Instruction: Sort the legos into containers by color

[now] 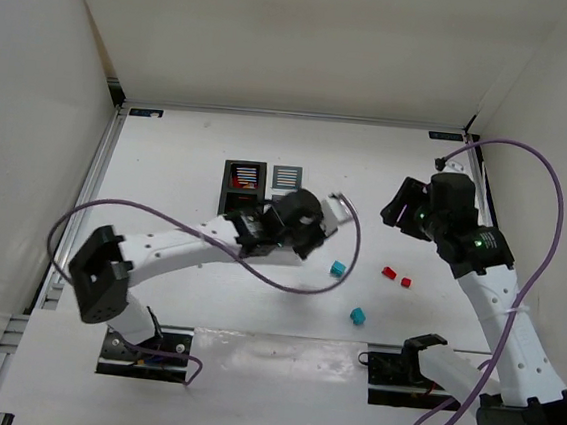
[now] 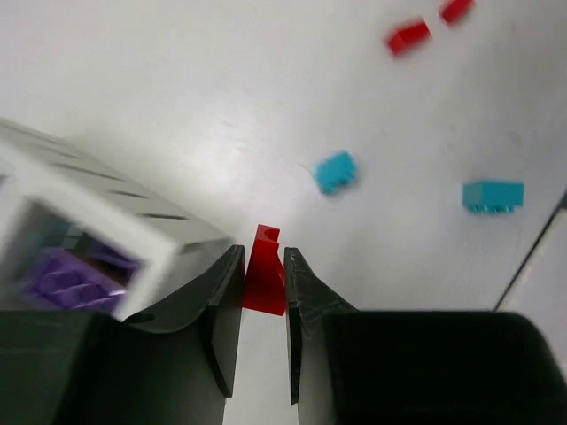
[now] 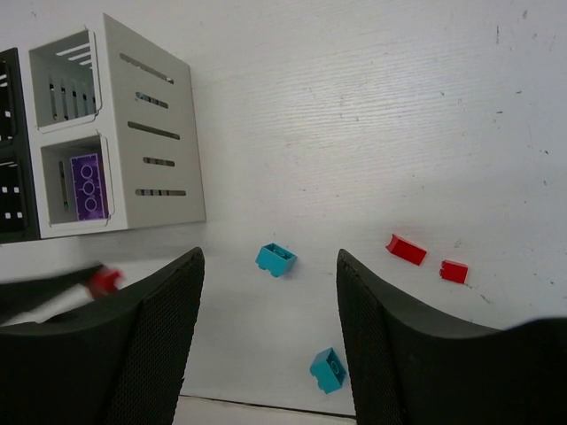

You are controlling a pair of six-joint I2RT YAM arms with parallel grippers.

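The left gripper swings outward and to the left in the top view over the far black container [image 1: 245,177] next, since red legos already sit in that container.
My left gripper [image 2: 263,252] is shut on a small red lego [image 2: 264,282], held just beside the corner of the white container [image 2: 133,232] that holds a purple lego [image 2: 71,279]. From above, the left gripper [image 1: 311,242] sits at the near right corner of the containers [image 1: 287,177]. Its tip with the red lego [image 3: 104,281] also shows in the right wrist view. My right gripper [image 3: 270,336] is open and empty, raised over the table at the right [image 1: 402,206]. Two teal legos [image 1: 338,268] [image 1: 357,315] and two red legos [image 1: 389,273] [image 1: 405,282] lie loose between the arms.
The far black container [image 1: 246,176] holds red and other legos. White walls enclose the table on three sides. Purple cables loop over both arms. The loose teal legos [image 3: 275,258] [image 3: 328,369] and red legos [image 3: 407,249] [image 3: 454,271] lie below my right gripper.
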